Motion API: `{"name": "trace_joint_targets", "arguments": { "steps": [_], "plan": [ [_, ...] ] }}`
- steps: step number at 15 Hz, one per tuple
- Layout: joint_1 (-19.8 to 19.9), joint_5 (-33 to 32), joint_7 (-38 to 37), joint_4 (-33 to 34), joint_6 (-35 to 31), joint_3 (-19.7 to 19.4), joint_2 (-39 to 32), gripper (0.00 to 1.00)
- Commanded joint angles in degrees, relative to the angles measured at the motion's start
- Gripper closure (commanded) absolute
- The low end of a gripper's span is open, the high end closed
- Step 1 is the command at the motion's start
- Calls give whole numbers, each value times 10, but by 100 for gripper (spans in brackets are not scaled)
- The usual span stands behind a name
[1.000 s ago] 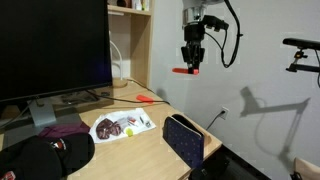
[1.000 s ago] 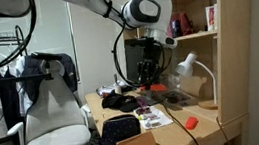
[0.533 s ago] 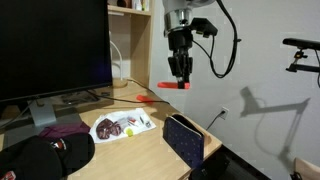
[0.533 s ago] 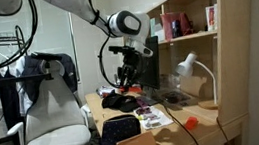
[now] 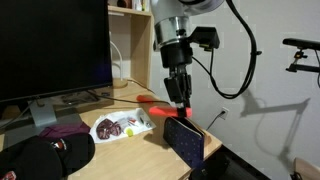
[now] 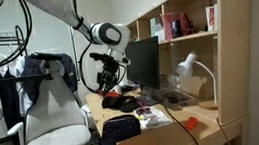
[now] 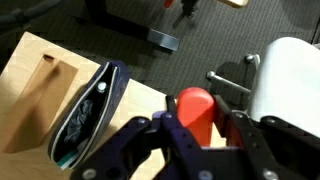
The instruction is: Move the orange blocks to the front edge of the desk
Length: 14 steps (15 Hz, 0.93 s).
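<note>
My gripper will next turn and bring the orange block down beside the dark case, then let go of it on the desk's bare front edge (image 5: 168, 169) (image 7: 142, 104), because that edge is clear.
My gripper (image 5: 179, 100) is shut on one of the orange blocks (image 5: 165, 112) and holds it well above the desk (image 5: 150, 152)'s edge, higher than a dark case and off to its side. In the wrist view the orange block (image 7: 195, 107) sits clamped between the two fingers of the gripper (image 7: 197, 122), its rounded end sticking out over the dark floor past the desk (image 7: 35, 95) corner. A second orange block (image 5: 146, 99) lies flat on the desk behind the gripper. In an exterior view the gripper (image 6: 105, 82) hangs beside the office chair, and the block shows at its fingertips.
A white cloth (image 5: 104, 131) with dark red bits, a maroon cloth (image 5: 62, 130), a black cap (image 5: 45, 157) and an upright dark case (image 5: 185, 140) crowd the desk's near side. A large monitor (image 5: 50, 45) and a wood shelf unit (image 5: 135, 40) stand behind. A white chair (image 7: 295, 80) is close by.
The arm has swung down from high by the shelf toward the desk's near corner, carrying the orange block. The jaws have stayed shut on it.
</note>
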<state>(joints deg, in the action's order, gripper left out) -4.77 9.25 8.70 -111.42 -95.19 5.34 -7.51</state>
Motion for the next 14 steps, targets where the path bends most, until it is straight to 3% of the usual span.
{"name": "trace_joint_targets", "arguments": {
  "steps": [1, 2, 3, 9, 14],
  "plan": [
    [1, 0, 0, 3, 2, -1, -2, 61],
    [2, 0, 0, 3, 2, -2, -3, 61],
    [2, 0, -17, 13, 9, -4, -14, 84],
    [-30, 4, -138, -31, -61, 10, -56, 84],
    [-58, 0, -235, -108, -176, 14, -57, 84]
  ]
}}
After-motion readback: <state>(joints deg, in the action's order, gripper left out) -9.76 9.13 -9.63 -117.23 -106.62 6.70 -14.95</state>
